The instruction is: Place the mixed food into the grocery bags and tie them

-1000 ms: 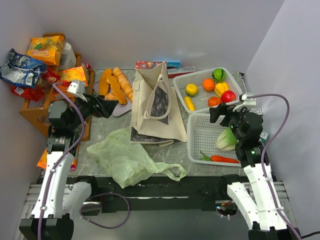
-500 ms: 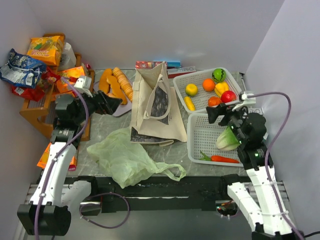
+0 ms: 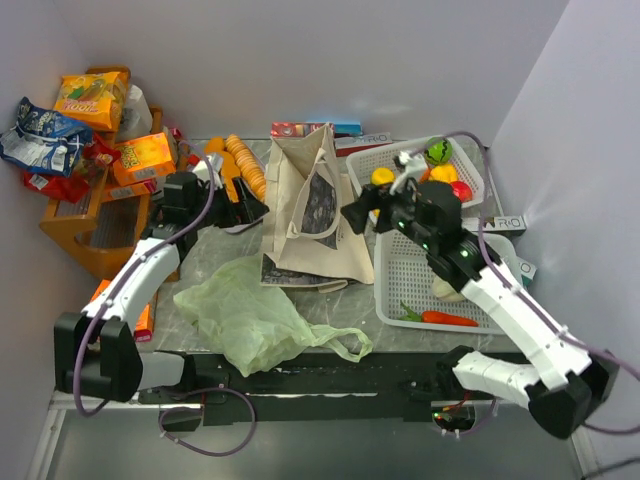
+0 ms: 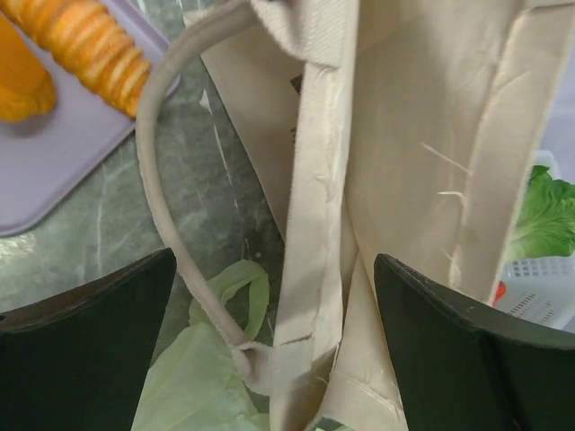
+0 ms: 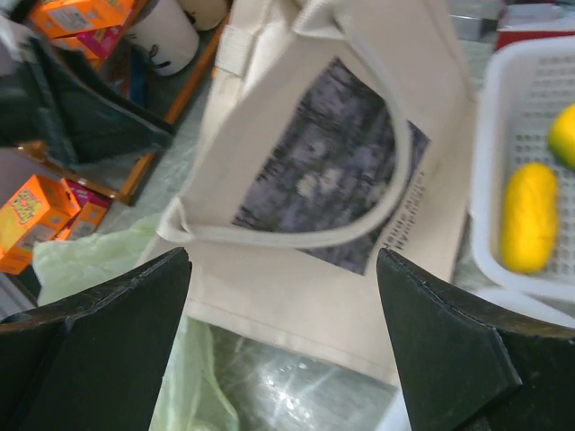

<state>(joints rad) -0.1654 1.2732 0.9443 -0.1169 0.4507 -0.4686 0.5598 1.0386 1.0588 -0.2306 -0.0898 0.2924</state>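
My left gripper lowers its open fingers to its right in the top view next and closes, since the tote's hem runs between them below.
The beige canvas tote (image 3: pixel 310 210) lies in the middle of the table, with its printed panel (image 5: pixel 314 171) facing the right wrist camera. My left gripper (image 3: pixel 247 207) is open at its left edge, fingers either side of the tote's seam (image 4: pixel 310 224) and loop handle (image 4: pixel 153 180). From the right, my right gripper (image 3: pixel 356 212) hangs open over the tote, holding nothing. The pale-green plastic bag (image 3: pixel 250 310) sprawls crumpled at the front. A carrot (image 3: pixel 445 319) lies in the front basket, and the cabbage (image 4: pixel 544 215) shows beyond the tote. Snack packets (image 3: pixel 90 95) sit on the left rack.
Two white mesh baskets (image 3: pixel 400 290) stand at the right; the back one holds fruit pieces (image 3: pixel 437 150), including a yellow one (image 5: pixel 528 215). Bread loaves (image 3: pixel 240 165) lie on a lavender tray behind the left gripper. A wooden rack (image 3: pixel 70 235) and orange boxes (image 3: pixel 145 155) fill the left side.
Both arms have swung inward to the tote. The right one left the front basket and moved left; the left one moved right from the rack. Both stay open.
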